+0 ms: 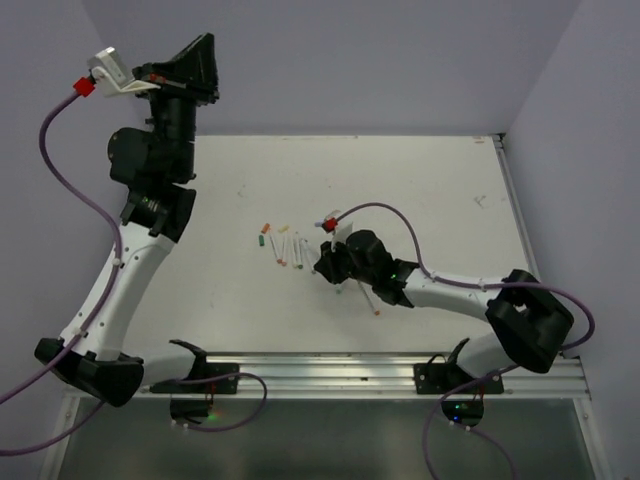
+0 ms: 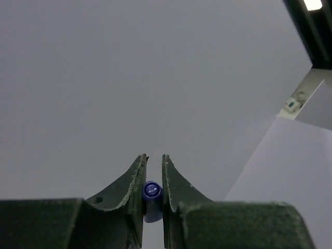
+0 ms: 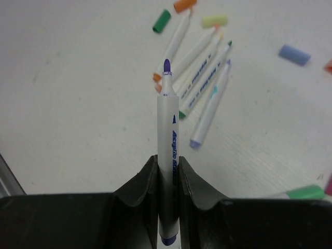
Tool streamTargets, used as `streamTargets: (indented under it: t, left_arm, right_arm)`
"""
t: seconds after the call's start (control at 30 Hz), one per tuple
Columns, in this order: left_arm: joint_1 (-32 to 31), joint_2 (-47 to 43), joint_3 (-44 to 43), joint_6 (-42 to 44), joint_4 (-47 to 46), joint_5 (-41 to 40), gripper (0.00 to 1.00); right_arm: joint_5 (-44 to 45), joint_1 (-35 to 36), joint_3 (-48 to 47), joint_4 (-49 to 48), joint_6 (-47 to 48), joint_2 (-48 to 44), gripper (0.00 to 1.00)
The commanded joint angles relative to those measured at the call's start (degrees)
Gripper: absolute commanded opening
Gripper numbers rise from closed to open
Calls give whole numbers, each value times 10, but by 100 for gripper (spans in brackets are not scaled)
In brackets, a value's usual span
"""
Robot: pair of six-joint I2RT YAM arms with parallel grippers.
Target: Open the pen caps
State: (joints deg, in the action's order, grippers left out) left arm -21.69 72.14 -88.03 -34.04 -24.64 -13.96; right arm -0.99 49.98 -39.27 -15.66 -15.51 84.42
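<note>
The left gripper swings down over uncapped pens beside loose caps next to free the dark blue cap, as they lie below it, to its right in the top view.
My left gripper is raised high at the far left, away from the table. In the left wrist view it is shut on a dark blue pen cap. My right gripper hovers over the table's middle. In the right wrist view it is shut on a white pen barrel whose purple tip is bare. Loose caps lie beyond it: green, orange, pale yellow and light blue. Several uncapped white pens lie beside them.
The pens and caps cluster on the white table left of my right gripper. Another pen lies under my right arm. A green-ended piece lies at the lower right. A metal rail runs along the near edge.
</note>
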Motion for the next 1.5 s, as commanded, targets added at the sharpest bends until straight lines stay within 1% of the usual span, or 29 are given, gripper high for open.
streamTargets:
  t: [0.0,0.07,0.23,0.27,0.3,0.37,0.4,0.47,0.63,0.7,0.8,0.83,0.97,1.03,1.07,1.13,1.17,1.27,1.3,1.47]
  left_arm:
    - [11,-20,60,22,68,2,0]
    - [15,-38,104,15,105,14,0]
    - [23,-60,195,8,192,77,0]
    - [24,-64,216,6,194,108,0]
    - [24,-68,252,1,195,120,0]
    - [24,-79,289,-1,212,137,0]
    - [24,-82,324,-2,217,149,0]
    - [24,-91,356,-3,225,161,0]
    - [25,-99,459,-15,193,190,0]
    - [25,-90,476,-16,186,205,0]
    - [25,-75,505,-25,173,212,0]
    - [25,-67,511,-27,163,215,0]
    - [25,-42,529,-32,144,229,0]
    - [25,-29,533,-34,130,231,0]
    - [25,-24,533,-35,125,234,0]
    - [25,-10,534,-37,115,235,0]
    - [25,-5,534,-37,112,236,0]
    - [25,12,535,-39,101,235,0]
    - [25,19,534,-40,99,233,0]
    - [25,50,530,-38,79,220,0]
  right_arm:
    - [9,1,-48,13,6,-32,0]
    - [34,1,-72,39,0,-21,0]
    - [72,1,-117,85,-30,25,0]
    - [85,-1,-121,88,-35,33,0]
    - [92,-2,-128,92,-48,53,0]
    - [114,-8,-156,125,-65,77,0]
    - [119,-9,-167,138,-79,89,0]
    - [129,-14,-195,169,-94,124,0]
    - [119,-22,-222,160,-108,190,0]
    - [122,-23,-230,159,-112,211,1]
    - [124,-24,-237,143,-120,235,4]
    - [120,-24,-238,138,-121,239,9]
    - [116,-23,-232,130,-125,242,20]
    - [114,-23,-230,129,-125,241,21]
    - [106,-23,-230,129,-125,240,25]
    - [100,-23,-227,125,-125,239,29]
    - [99,-23,-226,123,-125,238,32]
    - [94,-23,-223,120,-131,234,35]
    - [93,-23,-220,119,-133,233,38]
    - [101,-23,-211,122,-134,211,39]
